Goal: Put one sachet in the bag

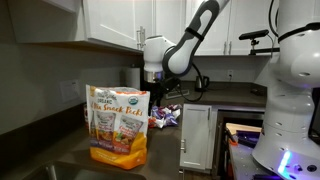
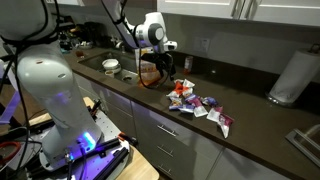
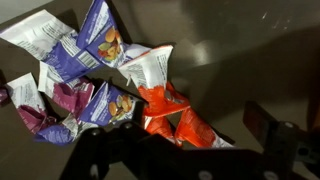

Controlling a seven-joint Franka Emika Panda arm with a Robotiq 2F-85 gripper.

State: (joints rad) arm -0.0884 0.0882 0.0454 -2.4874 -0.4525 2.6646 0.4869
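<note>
The small red-orange sachet lies below the robot's open gripper, its red end beside bare counter, so the gripper will come down onto that red end [image 3: 164,100] and close.
Red-orange sachets [image 3: 165,103] lie on the dark counter at the right edge of a pile of purple and white packets [image 3: 80,60]. My gripper [image 3: 185,145] is open and hovers above the red-orange sachets, one dark finger on each side of them in the wrist view. The yellow-orange stand-up bag [image 1: 117,122] stands upright on the counter, apart from the pile [image 1: 165,117]. In both exterior views the gripper [image 1: 160,88] [image 2: 165,65] hangs above the counter between the bag [image 2: 148,73] and the pile [image 2: 203,106]. A red sachet [image 2: 180,101] shows at the pile's near end.
White cabinets [image 1: 120,20] hang above the counter. A paper towel roll [image 2: 290,78] stands at the far end. A sink with a white bowl [image 2: 111,66] lies beyond the bag. Shut drawer fronts lie below the counter edge.
</note>
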